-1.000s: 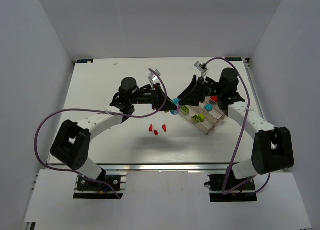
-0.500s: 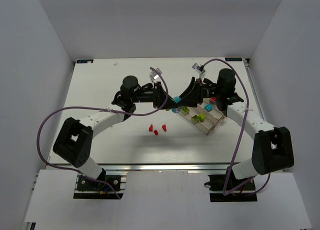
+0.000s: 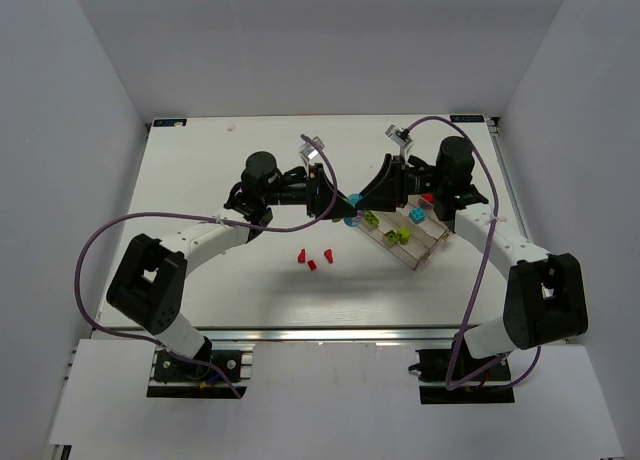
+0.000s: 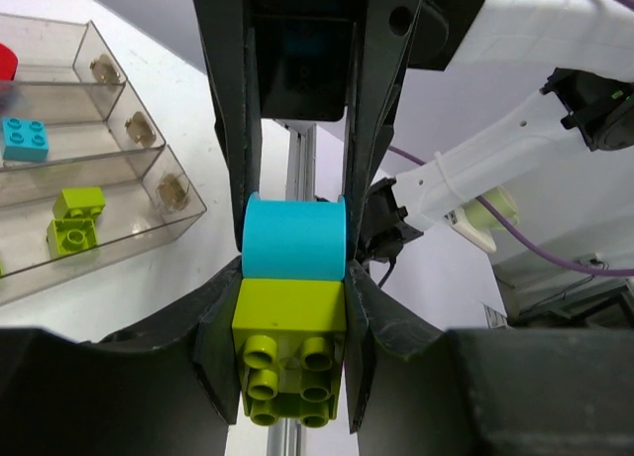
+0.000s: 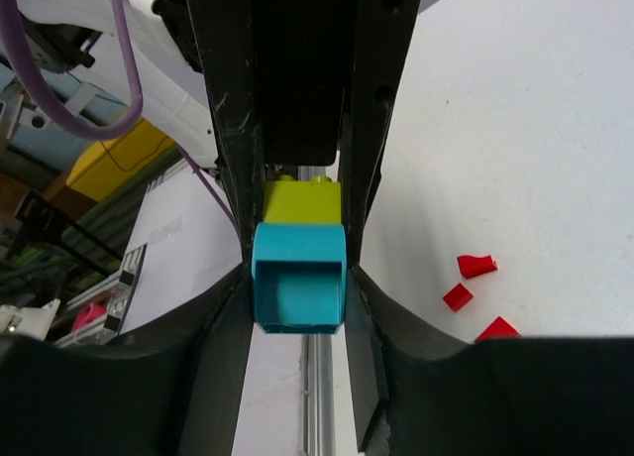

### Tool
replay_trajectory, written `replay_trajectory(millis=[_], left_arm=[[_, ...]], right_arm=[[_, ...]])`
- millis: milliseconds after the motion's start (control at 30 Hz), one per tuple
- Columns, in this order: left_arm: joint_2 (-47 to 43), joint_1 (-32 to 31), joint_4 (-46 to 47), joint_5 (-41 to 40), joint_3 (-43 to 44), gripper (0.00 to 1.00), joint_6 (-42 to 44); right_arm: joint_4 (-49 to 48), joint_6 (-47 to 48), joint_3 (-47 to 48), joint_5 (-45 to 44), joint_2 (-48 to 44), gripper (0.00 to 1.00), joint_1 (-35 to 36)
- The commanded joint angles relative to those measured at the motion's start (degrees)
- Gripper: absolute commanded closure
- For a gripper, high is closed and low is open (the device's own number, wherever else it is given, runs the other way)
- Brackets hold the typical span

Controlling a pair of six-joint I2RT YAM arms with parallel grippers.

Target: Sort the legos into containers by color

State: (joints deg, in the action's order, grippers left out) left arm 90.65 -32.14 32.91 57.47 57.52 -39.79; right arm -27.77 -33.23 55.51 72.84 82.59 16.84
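Observation:
My right gripper pulls the cyan lego off the yellow-green one next, tips it downward over the tray's middle section (image 3: 415, 219) and releases, as that section already holds another cyan lego.
A cyan-blue lego (image 3: 353, 199) and a yellow-green lego (image 4: 289, 352) are stuck together and held in the air between both grippers. My left gripper (image 3: 342, 206) is shut on the yellow-green one, as the left wrist view (image 4: 289, 349) shows. My right gripper (image 3: 363, 201) is shut on the cyan one (image 5: 298, 278). The clear divided tray (image 3: 424, 254) lies just right of them. It holds a red lego (image 3: 428, 198), a cyan one (image 3: 415, 216) and yellow-green ones (image 3: 395, 235). Three red pieces (image 3: 313, 257) lie on the table left of the tray.
Both arms reach in from the sides and meet at the table's middle. The red pieces (image 5: 475, 266) also show in the right wrist view. The tray's compartments show at the upper left of the left wrist view (image 4: 168, 193). White walls surround the table.
The two grippers have closed in on each other, and the joined cyan and yellow-green legos have stayed off the table. Little has moved in the last half second.

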Motion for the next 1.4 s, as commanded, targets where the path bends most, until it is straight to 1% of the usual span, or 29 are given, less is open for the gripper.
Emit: replay_trajectory(millis=[0, 167, 267, 300, 367, 400, 467, 533, 567, 633, 667, 700, 767, 800, 900, 1067, 1167, 1233, 1333, 1367], left_arm=[[-1.44, -0.64, 0.23, 0.45, 1.37, 1.00, -0.20], [-1.44, -0.64, 0.14, 0.62, 1.46, 1.00, -0.11], [-1.27, -0.64, 0.14, 0.53, 1.55, 1.00, -0.20], [-1.27, -0.64, 0.32, 0.53, 1.55, 1.00, -0.29], [-1.18, -0.64, 0.32, 0.53, 1.72, 1.00, -0.29], [-1.18, -0.64, 0.14, 0.62, 1.81, 1.00, -0.37], [-1.09, -0.64, 0.05, 0.45, 1.90, 0.99, -0.38], [-1.09, -0.64, -0.12, 0.45, 1.99, 0.93, -0.29], [-1.18, -0.64, -0.30, 0.27, 1.99, 0.85, -0.37], [-1.09, -0.64, -0.47, 0.18, 1.99, 0.74, -0.38], [-1.27, -0.64, -0.47, 0.18, 1.99, 0.60, -0.38], [-1.35, -0.64, -0.56, 0.18, 1.90, 0.53, -0.38], [-1.62, -0.64, -0.74, 0.27, 1.81, 0.43, -0.38], [-1.62, -0.64, -0.82, 0.36, 1.72, 0.35, -0.29], [-1.88, -0.64, -0.83, 0.45, 1.72, 0.30, -0.38], [-2.06, -0.12, -0.74, 0.80, 2.07, 0.26, -0.64], [-2.85, 0.50, -1.00, 1.15, 2.07, 0.26, -0.82], [-3.55, 1.03, -2.40, 0.80, 2.42, 0.26, 0.59], [-3.90, 1.03, -5.57, 0.45, 3.30, 0.28, 2.52], [-3.90, 1.03, -6.27, 0.45, 3.39, 0.30, 2.70]], right_arm=[[-6.41, -1.66, 0.75, 0.55, -0.15, 0.55, 0.04], [-9.75, -4.03, 0.22, 2.22, 0.12, 0.54, -0.05], [-9.76, -3.77, 0.13, 2.31, 0.03, 0.59, 0.03], [-9.85, -3.77, 0.22, 2.40, 0.03, 0.69, 0.12], [-9.93, -3.68, 0.30, 2.75, 0.29, 0.80, 0.12], [-10.11, -3.77, 0.39, 2.83, 0.29, 1.00, 0.12], [-10.90, -4.29, -0.04, 2.57, 0.12, 1.00, 0.04], [-11.60, -4.82, -0.40, 2.92, -0.06, 1.00, -0.05], [-12.74, -5.69, -0.49, 3.18, -0.14, 1.00, -0.23], [-12.84, -5.79, -0.75, 3.19, -0.32, 1.00, -0.05], [-12.66, -5.70, -0.66, 3.27, -0.41, 1.00, -0.40], [-12.40, -5.44, -0.66, 3.36, -0.50, 1.00, -0.49], [-11.52, -4.65, -0.75, 3.28, -0.76, 1.00, -1.02], [-10.73, -4.13, -0.75, 3.28, -0.93, 1.00, -1.02], [-9.68, -3.16, -0.75, 3.28, -1.02, 1.00, -1.37], [-7.74, -1.40, -0.75, 3.01, -1.55, 1.00, -1.81], [-1.25, 3.86, 0.21, 1.78, -2.08, 1.00, -2.42], [2.53, 6.67, 1.09, 1.78, -2.43, 1.00, -2.86], [2.81, 6.60, 1.18, 2.31, -2.43, 1.00, -3.30], [2.81, 6.60, 1.18, 2.40, -2.60, 1.00, -3.31]])
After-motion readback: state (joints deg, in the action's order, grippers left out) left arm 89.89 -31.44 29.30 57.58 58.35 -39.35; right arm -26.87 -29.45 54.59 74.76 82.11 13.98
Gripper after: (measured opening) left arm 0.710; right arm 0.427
